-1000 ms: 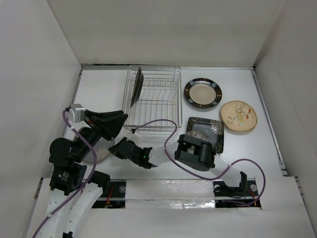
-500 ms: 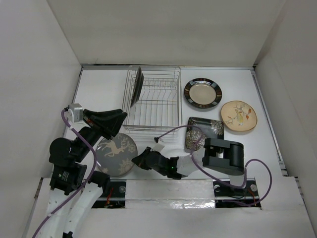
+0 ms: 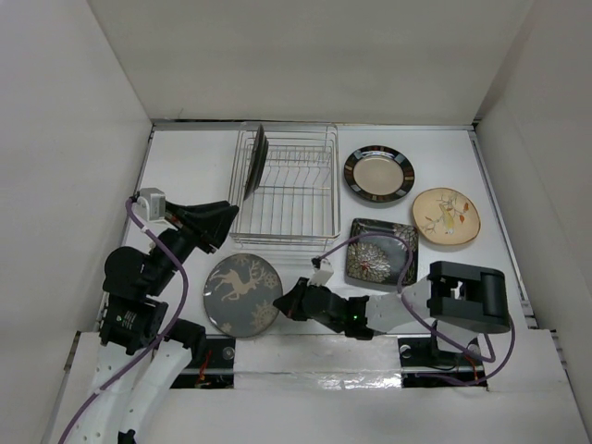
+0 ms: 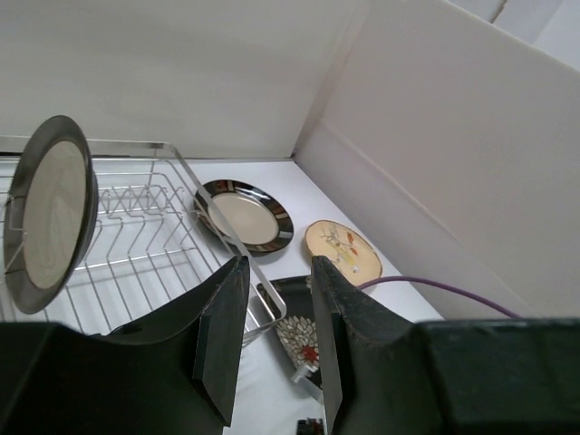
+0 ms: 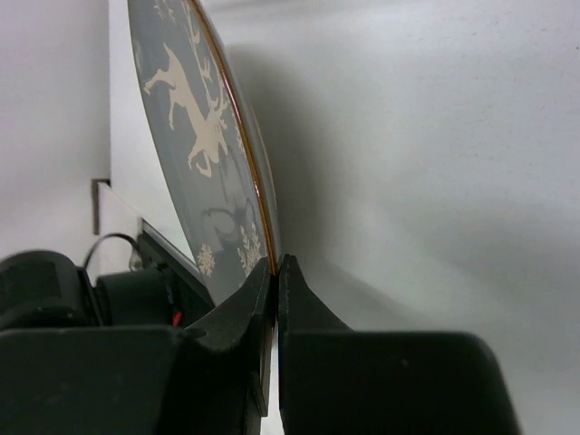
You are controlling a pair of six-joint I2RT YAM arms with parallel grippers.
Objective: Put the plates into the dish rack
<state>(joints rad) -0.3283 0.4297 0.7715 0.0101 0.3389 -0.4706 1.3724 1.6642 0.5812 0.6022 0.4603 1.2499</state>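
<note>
My right gripper lifts outward next, then lowers the deer plate to release it in the rack's end by the dark-rimmed plate, since slots stand empty there.
My right gripper point(image 3: 287, 302) is shut on the right rim of a grey-brown round plate with a white deer point(image 3: 242, 291), near the table's front edge. In the right wrist view the fingertips point(image 5: 275, 265) pinch that rim point(image 5: 195, 136). My left gripper point(image 3: 218, 225) is open and empty, above the table left of the dish rack point(image 3: 289, 190). A dark plate point(image 3: 255, 159) with a pale centre stands upright at the rack's left end. The dark-rimmed cream plate point(image 3: 378, 173), cream floral plate point(image 3: 446, 215) and black square plate point(image 3: 377, 254) lie right of the rack.
The left wrist view shows the rack point(image 4: 154, 227), dark plate point(image 4: 50, 217) with a pale centre, dark-rimmed plate point(image 4: 243, 216), floral plate point(image 4: 342, 249) and black square plate point(image 4: 297, 339) beyond the open gripper point(image 4: 278, 267). White walls enclose the table. A purple cable point(image 3: 365, 242) crosses the black plate.
My right arm has swung right and slightly to the front, dragging the deer plate out from under the left arm toward the front centre. The left gripper has stayed about where it was.
</note>
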